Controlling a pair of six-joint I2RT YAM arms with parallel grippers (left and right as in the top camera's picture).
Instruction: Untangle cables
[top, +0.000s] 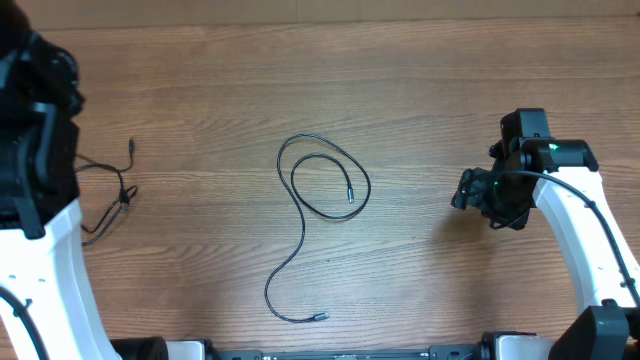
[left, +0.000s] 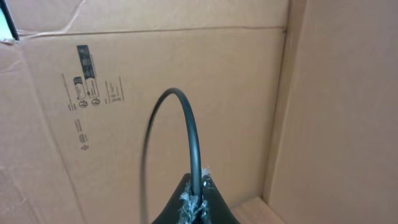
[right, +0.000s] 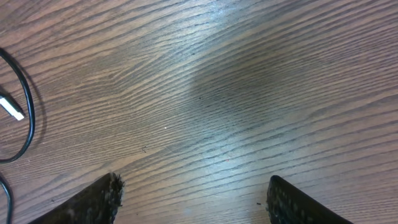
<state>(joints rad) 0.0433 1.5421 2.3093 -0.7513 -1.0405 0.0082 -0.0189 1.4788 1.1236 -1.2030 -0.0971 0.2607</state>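
The black cable is held high above the table, so my left gripper will tilt downward, lower it toward the tabletop beside the crumpled cable and release it.
One thin black cable (top: 300, 215) lies in the middle of the table, looped at the top with a tail running down to a plug (top: 320, 317). A second black cable (top: 108, 195) lies crumpled at the left, beside the left arm (top: 35, 130). In the left wrist view my left gripper (left: 198, 194) is shut on a black cable (left: 189, 124) that arches up from the jaws. My right gripper (right: 194, 193) is open over bare wood, right of the middle cable. That cable's curve (right: 28, 115) and silvery tip (right: 11, 107) show at the left edge of the right wrist view.
Cardboard box walls (left: 249, 93) fill the left wrist view. The wooden table (top: 420, 100) spans the overhead view. The right arm (top: 570, 210) reaches in from the lower right.
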